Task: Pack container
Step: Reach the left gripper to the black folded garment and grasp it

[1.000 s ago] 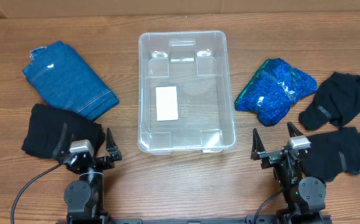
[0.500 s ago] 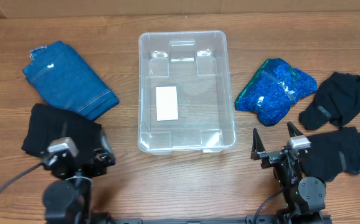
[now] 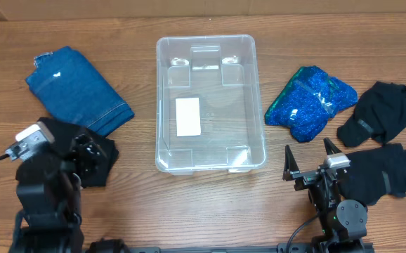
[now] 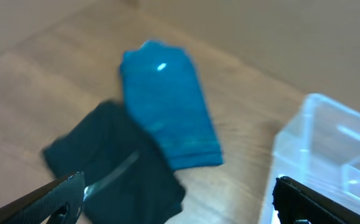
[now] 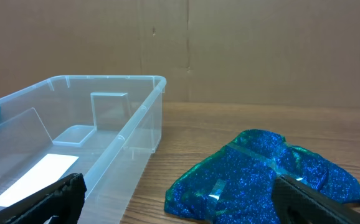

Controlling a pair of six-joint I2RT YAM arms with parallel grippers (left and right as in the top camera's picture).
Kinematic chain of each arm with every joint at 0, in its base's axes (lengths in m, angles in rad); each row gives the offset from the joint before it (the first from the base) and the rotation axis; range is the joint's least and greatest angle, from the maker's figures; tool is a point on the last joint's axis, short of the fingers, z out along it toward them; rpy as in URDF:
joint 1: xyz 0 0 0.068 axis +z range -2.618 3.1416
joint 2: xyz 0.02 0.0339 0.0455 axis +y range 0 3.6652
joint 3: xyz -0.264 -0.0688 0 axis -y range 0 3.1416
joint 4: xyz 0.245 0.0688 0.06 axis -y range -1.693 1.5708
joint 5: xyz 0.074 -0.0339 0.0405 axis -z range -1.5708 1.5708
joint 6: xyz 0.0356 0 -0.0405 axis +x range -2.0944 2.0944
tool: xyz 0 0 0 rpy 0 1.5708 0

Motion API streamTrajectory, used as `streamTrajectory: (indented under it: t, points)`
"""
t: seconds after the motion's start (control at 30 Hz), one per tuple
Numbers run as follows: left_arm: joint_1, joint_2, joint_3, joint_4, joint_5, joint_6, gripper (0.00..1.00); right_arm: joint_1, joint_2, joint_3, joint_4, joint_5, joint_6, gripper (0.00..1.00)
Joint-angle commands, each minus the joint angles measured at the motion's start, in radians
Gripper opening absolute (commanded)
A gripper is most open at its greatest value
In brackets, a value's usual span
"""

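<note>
My left gripper lowers its open fingers onto the black garment's end away from the container [image 4: 61, 146] next and closes, since that end lies below, clear of the denim.
The clear container [image 3: 260, 126] stands at the table's middle with only a white label [image 3: 188, 116] on its bottom; it also shows in the left wrist view [image 4: 329, 143] and the right wrist view [image 5: 105, 118]. A folded blue denim garment [image 3: 76, 88] [image 4: 167, 106] lies to its left. A black garment [image 3: 99, 160] [image 4: 111, 162] lies just in front of the denim. My left gripper [image 3: 83, 154] [image 4: 180, 208] is open and empty, raised over that black garment. My right gripper [image 3: 308, 165] [image 5: 180, 199] is open and empty, facing a sparkly blue garment [image 3: 308, 102] [image 5: 267, 174].
Two more black garments lie at the right, one further back [image 3: 378, 112] and one beside my right arm [image 3: 382, 172]. A cardboard wall [image 5: 230, 50] stands behind the table.
My left arm has risen and swung left over the black garment, now covering part of it. The right arm and all garments have not moved.
</note>
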Motion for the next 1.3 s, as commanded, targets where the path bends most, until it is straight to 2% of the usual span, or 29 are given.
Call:
streamTrajectory:
  t: [0.0,0.27,0.4,0.57,0.77,1.03,1.1,1.2,1.27]
  points:
    - [0.143,0.039,0.014,-0.003,0.04,-0.074,1.0,0.0,-0.003,-0.01,0.007,0.009,-0.004,1.0]
    - [0.536,0.094,-0.016,-0.052,0.216,-0.058,1.0,0.0,-0.003,-0.01,0.007,0.009,-0.004,1.0]
    - [0.657,0.155,-0.156,0.041,0.393,-0.005,1.0,0.0,-0.003,-0.01,0.006,0.009,-0.004,1.0]
    - [0.682,0.268,-0.263,0.194,0.457,0.043,1.0,0.0,-0.003,-0.01,0.006,0.009,-0.004,1.0]
    - [0.726,0.459,-0.289,0.27,0.451,0.077,1.0,0.0,-0.003,-0.01,0.006,0.009,-0.004,1.0]
    - [0.875,0.638,-0.359,0.44,0.66,0.16,1.0,0.0,-0.003,-0.01,0.006,0.009,-0.004,1.0]
    - [0.878,0.692,-0.386,0.52,0.739,0.171,1.0,0.0,-0.003,-0.01,0.006,0.009,-0.004,1.0]
    - [0.877,0.798,-0.388,0.584,0.761,0.171,1.0,0.0,-0.003,-0.01,0.006,0.009,-0.004,1.0]
    - [0.877,0.875,-0.388,0.647,0.846,0.179,1.0,0.0,-0.003,-0.01,0.006,0.009,-0.004,1.0]
